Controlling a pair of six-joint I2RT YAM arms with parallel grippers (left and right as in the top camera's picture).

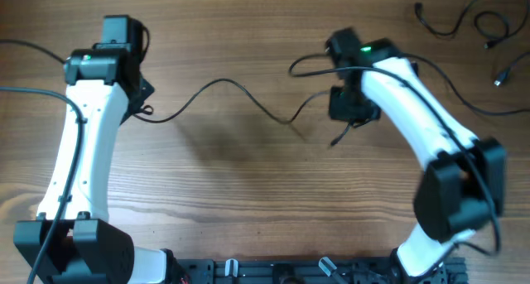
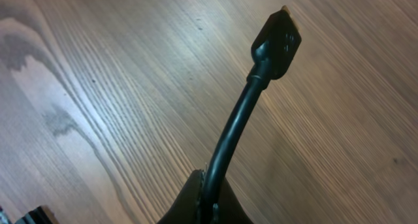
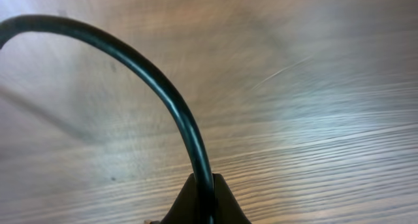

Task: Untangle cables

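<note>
The cable runs uncrossed. I should next move my left gripper to the left in the overhead view, over the bare table (image 1: pixel 122 135) beside its arm, and let go of the cable.
One thin black cable (image 1: pixel 228 85) runs in a wavy line across the middle of the table between my two grippers. My left gripper (image 1: pixel 141 102) is shut on the cable near its left end; in the left wrist view (image 2: pixel 208 201) the cord rises from the jaws to a black plug with a gold tip (image 2: pixel 277 41). My right gripper (image 1: pixel 348 110) is shut on the same cable near its right end; in the right wrist view (image 3: pixel 208 198) the cord (image 3: pixel 144 70) arcs up and left from the jaws. A short tail with a plug (image 1: pixel 338 137) hangs below the right gripper.
Other thin black cables (image 1: pixel 464 19) with small plugs (image 1: pixel 499 79) lie loose at the far right corner. The arms' own thicker cables loop beside each arm. The arm bases and a black rail (image 1: pixel 290 271) stand along the front edge.
</note>
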